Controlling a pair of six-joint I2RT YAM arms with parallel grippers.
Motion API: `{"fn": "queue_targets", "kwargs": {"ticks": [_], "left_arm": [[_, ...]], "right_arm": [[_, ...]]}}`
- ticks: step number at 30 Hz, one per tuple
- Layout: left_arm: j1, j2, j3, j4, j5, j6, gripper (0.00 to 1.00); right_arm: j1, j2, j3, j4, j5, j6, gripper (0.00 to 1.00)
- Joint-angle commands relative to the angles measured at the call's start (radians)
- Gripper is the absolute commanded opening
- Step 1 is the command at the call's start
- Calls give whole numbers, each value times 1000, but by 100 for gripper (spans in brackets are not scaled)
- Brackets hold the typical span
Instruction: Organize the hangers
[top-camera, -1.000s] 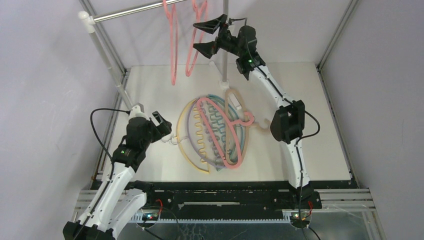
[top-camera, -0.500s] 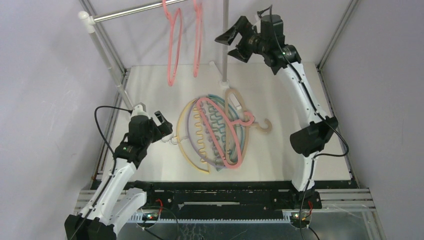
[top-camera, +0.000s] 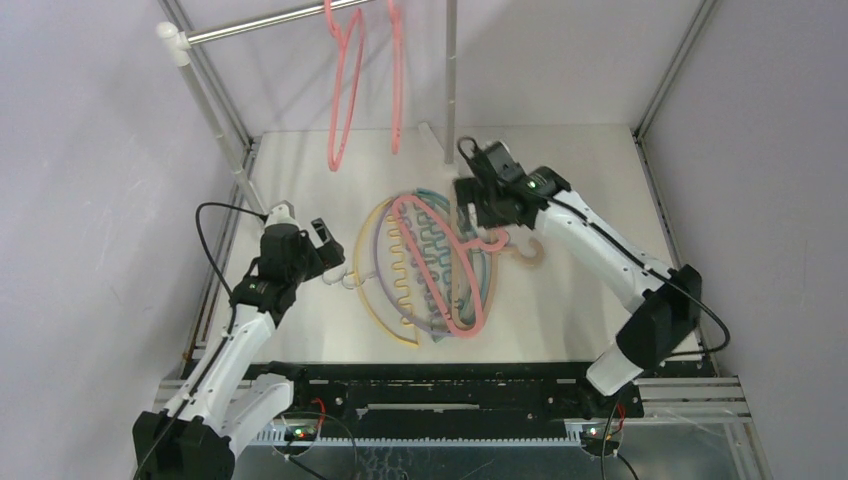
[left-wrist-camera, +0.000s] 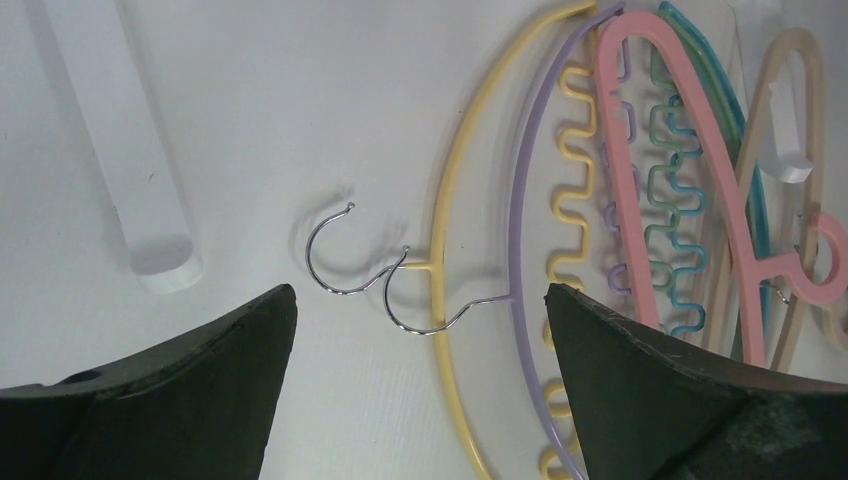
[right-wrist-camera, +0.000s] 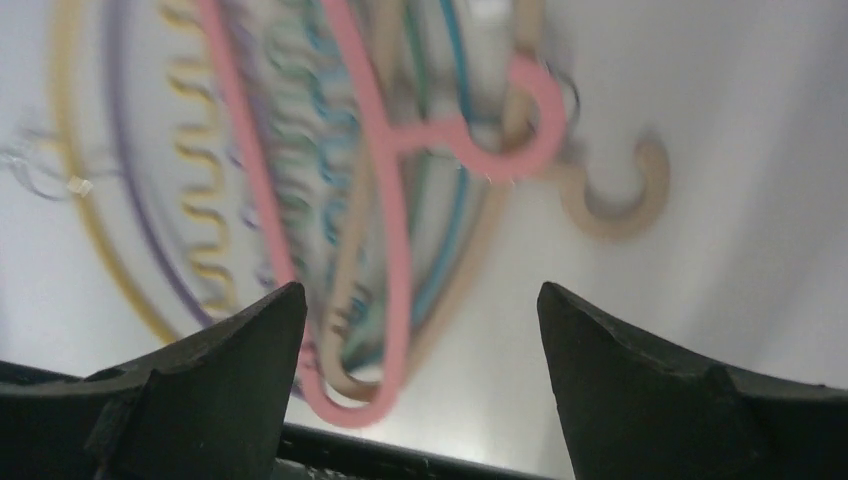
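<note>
The pink hanger lies on top of the pile, so my right gripper should next move down and back past the hook onto the pink hanger's long side bar (top-camera: 474, 285) (right-wrist-camera: 398, 270).
Two pink hangers (top-camera: 345, 90) (top-camera: 397, 80) hang from the silver rail. A pile of hangers lies mid-table: pink (top-camera: 440, 260) on top, yellow (top-camera: 372, 285), lavender (left-wrist-camera: 520, 200), teal (left-wrist-camera: 745, 150) and tan (top-camera: 525, 250). My left gripper (top-camera: 330, 252) is open and empty, low at the pile's left, over the wire hooks of the yellow and lavender hangers (left-wrist-camera: 400, 300). My right gripper (top-camera: 478, 195) is open and empty above the pile's upper right, near the pink hanger's hook (right-wrist-camera: 510, 120). The right wrist view is blurred.
The silver rail (top-camera: 260, 22) runs across the top left, held by a slanted white post (top-camera: 215, 120). A vertical pole (top-camera: 450, 70) stands on a white foot (top-camera: 447, 152) just behind the pile. Metal frame bars edge the table.
My right arm has left the rail and dropped down to the pile, empty. The second pink hanger now hangs free on the rail. My left arm has barely moved.
</note>
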Motion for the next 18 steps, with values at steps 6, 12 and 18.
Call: {"fn": "queue_targets", "kwargs": {"ticks": [6, 12, 18], "left_arm": [[8, 20, 27, 41, 7, 21, 99], [8, 45, 23, 50, 12, 7, 100], [7, 50, 25, 49, 25, 14, 100]], "right_arm": [[-68, -289, -549, 181, -351, 2, 83], [-64, -342, -745, 407, -539, 58, 76], [-62, -304, -849, 565, -592, 96, 72]]}}
